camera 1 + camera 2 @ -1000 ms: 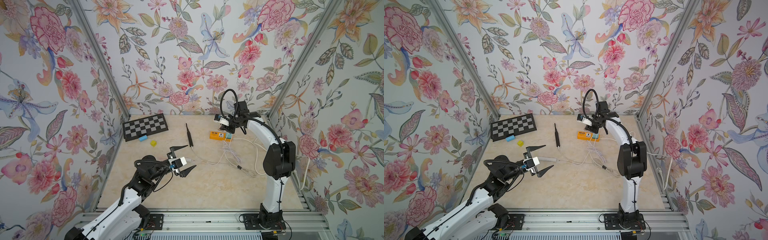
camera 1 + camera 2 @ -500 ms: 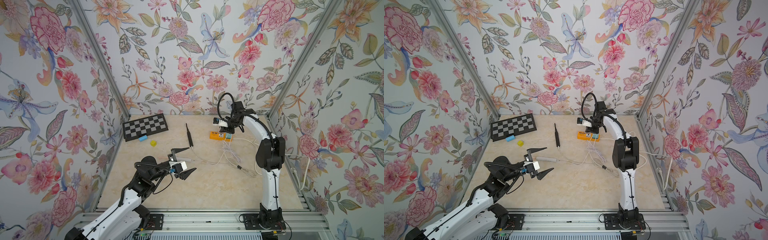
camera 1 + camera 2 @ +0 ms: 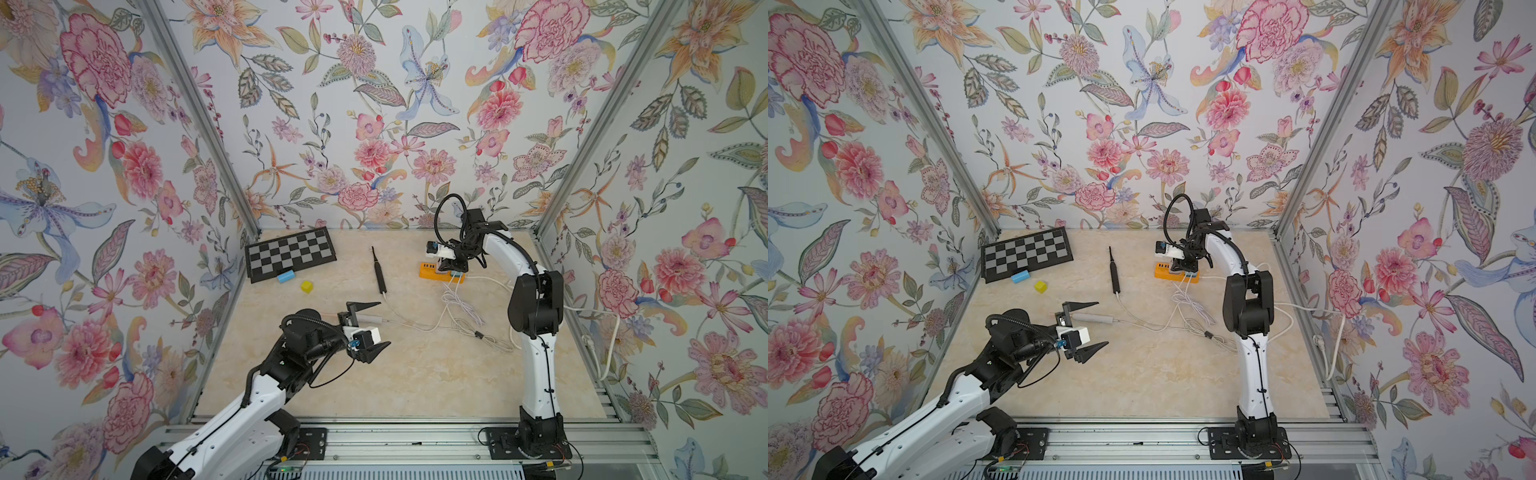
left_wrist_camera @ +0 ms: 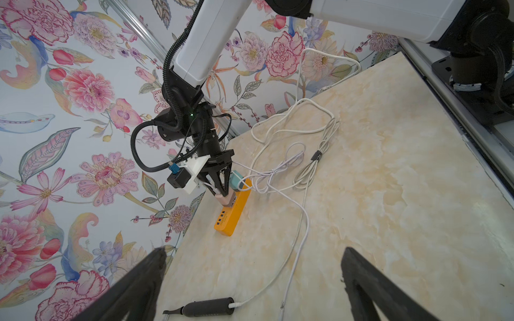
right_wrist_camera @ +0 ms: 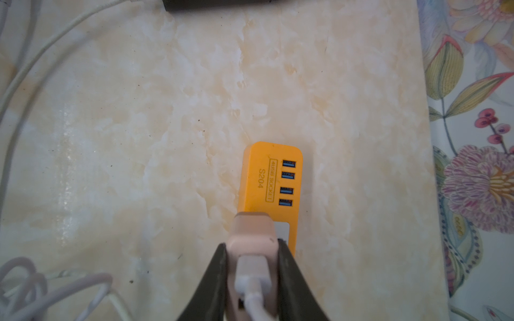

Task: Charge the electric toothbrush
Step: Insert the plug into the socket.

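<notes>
The pink adapter is already over the orange power strip's socket end (image 3: 444, 276), beside the teal plug, so I need to push my right gripper down there and let the adapter go.
The black electric toothbrush (image 3: 379, 272) (image 3: 1113, 272) lies flat on the marble table, and a white cable (image 4: 294, 244) is plugged into its base (image 4: 205, 307). My right gripper (image 5: 252, 244) (image 3: 449, 266) is shut on a pink charger adapter (image 5: 251, 230) (image 4: 224, 198) that carries the cable's white plug. The adapter stands on the socket end of the orange power strip (image 5: 268, 180) (image 3: 432, 272) (image 3: 1167, 272). How deep it sits I cannot tell. My left gripper (image 3: 370, 328) (image 3: 1090, 328) (image 4: 253, 250) hangs open near the table's front left, holding nothing.
A teal plug (image 4: 236, 179) sits in the strip beside the adapter. Tangled white cables (image 3: 461, 311) spread between strip and right arm. A grey stick-shaped piece on a cable (image 3: 370, 319) lies by my left gripper. A checkerboard (image 3: 291, 253), blue block (image 3: 286, 276) and yellow cube (image 3: 306, 286) sit at back left.
My right arm's elbow has swung left, and its gripper has sunk slightly onto the orange strip with the pink adapter. The left arm has barely moved.
</notes>
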Available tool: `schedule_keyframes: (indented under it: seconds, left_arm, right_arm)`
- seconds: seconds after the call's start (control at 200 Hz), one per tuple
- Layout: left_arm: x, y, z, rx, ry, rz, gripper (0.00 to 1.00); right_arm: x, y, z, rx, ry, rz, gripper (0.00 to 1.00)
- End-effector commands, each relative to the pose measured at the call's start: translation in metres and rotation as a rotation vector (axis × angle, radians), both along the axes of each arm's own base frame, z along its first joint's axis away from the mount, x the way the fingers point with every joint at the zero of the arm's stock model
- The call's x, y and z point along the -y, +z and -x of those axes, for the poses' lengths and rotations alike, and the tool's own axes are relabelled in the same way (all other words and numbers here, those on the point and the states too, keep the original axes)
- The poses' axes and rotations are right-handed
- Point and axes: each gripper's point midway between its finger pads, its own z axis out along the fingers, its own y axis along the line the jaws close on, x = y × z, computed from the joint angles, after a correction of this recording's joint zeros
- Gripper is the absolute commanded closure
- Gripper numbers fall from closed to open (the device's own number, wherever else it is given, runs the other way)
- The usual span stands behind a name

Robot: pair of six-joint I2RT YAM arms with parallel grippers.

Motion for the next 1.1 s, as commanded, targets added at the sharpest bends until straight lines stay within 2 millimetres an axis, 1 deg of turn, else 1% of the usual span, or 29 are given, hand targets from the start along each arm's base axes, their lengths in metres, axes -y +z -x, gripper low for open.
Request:
schedule_keyframes:
  seconds: [0.0,0.1,0.235,0.37,0.44,0.56,0.64,0.726,0.806,0.976,1.031,1.091]
  left_arm:
    - [-0.002,0.009,-0.005,0.035,0.014,-0.007,0.01]
    - [-0.002,0.009,-0.006,0.037,0.018,-0.011,0.01]
    - [-0.001,0.009,-0.005,0.035,0.009,-0.009,0.01]
    - [-0.001,0.010,-0.004,0.040,0.008,-0.005,0.01]
    - [-0.001,0.010,-0.004,0.039,0.007,-0.005,0.01]
    - [-0.002,0.010,-0.004,0.042,0.009,-0.007,0.01]
    - [-0.001,0.009,-0.005,0.039,0.010,-0.008,0.01]
    - [-0.001,0.008,-0.005,0.037,0.007,-0.010,0.01]
    - [-0.001,0.008,-0.004,0.037,0.004,-0.007,0.01]
    - [0.000,0.007,-0.005,0.035,0.000,-0.007,0.01]
    - [0.001,0.006,-0.005,0.034,-0.001,-0.009,0.01]
    - [0.000,0.006,-0.005,0.034,0.001,-0.009,0.01]
  right_arm:
    - [0.006,-0.011,0.001,-0.018,0.021,0.019,0.91]
    - [0.011,-0.010,0.002,-0.009,0.019,0.042,0.91]
    - [0.016,-0.016,0.005,-0.010,0.023,0.082,0.91]
    - [0.012,-0.022,0.006,-0.031,0.020,0.063,0.91]
    - [0.012,-0.027,0.002,-0.029,0.013,0.069,0.90]
    - [0.007,-0.027,-0.001,-0.044,0.000,0.021,0.90]
    - [0.010,-0.037,-0.001,-0.058,-0.012,0.045,0.88]
    - [0.017,-0.050,-0.003,-0.077,-0.043,0.066,0.81]
    - [0.027,-0.066,-0.003,-0.073,-0.049,0.138,0.80]
    - [0.036,-0.080,-0.009,-0.085,-0.103,0.176,0.78]
    - [0.039,-0.090,-0.007,-0.088,-0.095,0.218,0.77]
    - [0.046,-0.101,-0.003,-0.094,-0.085,0.263,0.75]
